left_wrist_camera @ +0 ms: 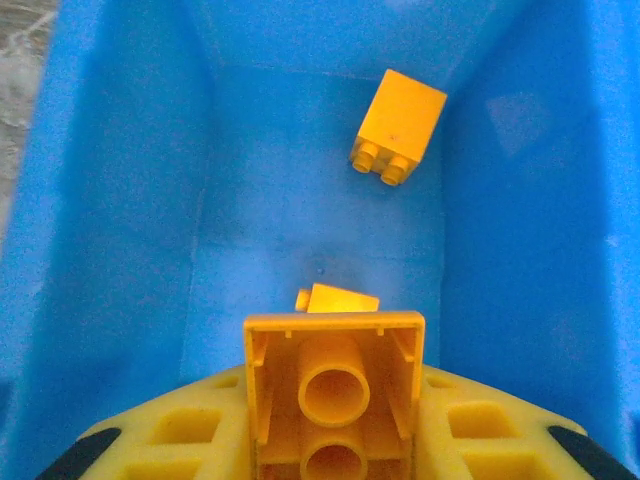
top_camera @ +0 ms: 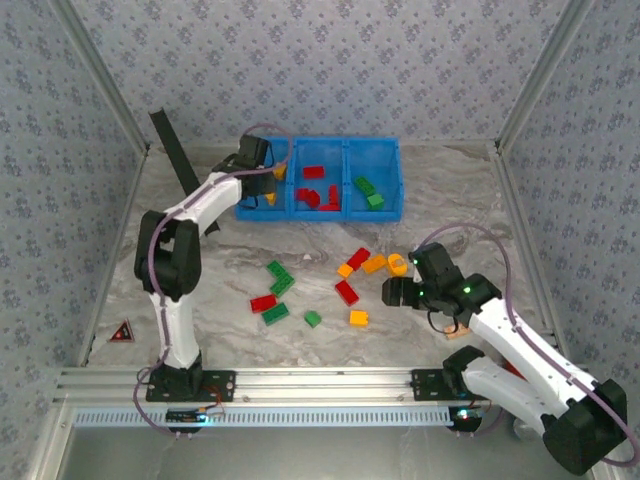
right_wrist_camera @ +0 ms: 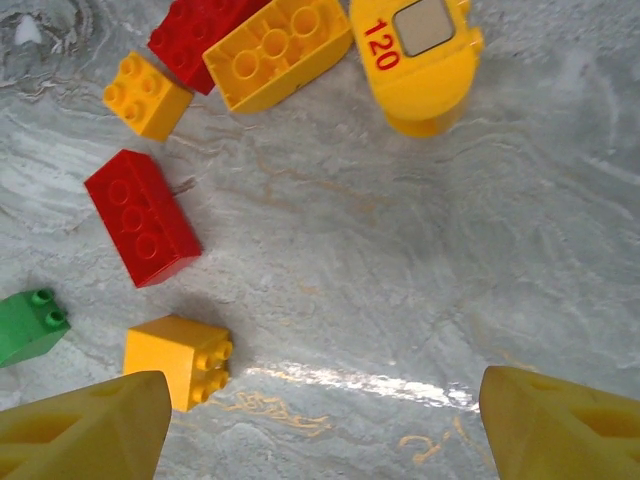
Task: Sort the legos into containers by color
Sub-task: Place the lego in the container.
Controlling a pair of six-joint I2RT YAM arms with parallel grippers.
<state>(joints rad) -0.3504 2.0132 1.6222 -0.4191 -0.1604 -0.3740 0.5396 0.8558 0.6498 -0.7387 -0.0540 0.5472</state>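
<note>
My left gripper lowers into the bin section (top_camera: 266, 188) (left_wrist_camera: 310, 230) beneath it next and releases the orange-yellow brick there, since bricks of that same color already lie on the section's bottom.
The blue bin (top_camera: 320, 141) stands at the back of the table. My left gripper (top_camera: 262, 180) hangs over its left compartment (left_wrist_camera: 270, 200), shut on an orange-yellow brick (left_wrist_camera: 333, 390) whose hollow underside faces the camera. Two more orange-yellow bricks (left_wrist_camera: 398, 127) (left_wrist_camera: 340, 299) lie on that compartment's floor. Red bricks (top_camera: 313, 172) fill the middle compartment and green ones (top_camera: 365, 185) the right. My right gripper (right_wrist_camera: 325, 425) is open low over bare table, a yellow brick (right_wrist_camera: 178, 360) just inside its left finger. A red brick (right_wrist_camera: 142, 216) and a green brick (right_wrist_camera: 28, 323) lie nearby.
Loose bricks lie mid-table: green (top_camera: 280, 277), red (top_camera: 263, 302), orange (top_camera: 374, 263), and a curved yellow piece marked 120 (right_wrist_camera: 420, 55). A tan block (top_camera: 460, 333) sits by the right arm. A black strip (top_camera: 175, 150) leans back left. A metal rail (top_camera: 320, 385) lines the near edge.
</note>
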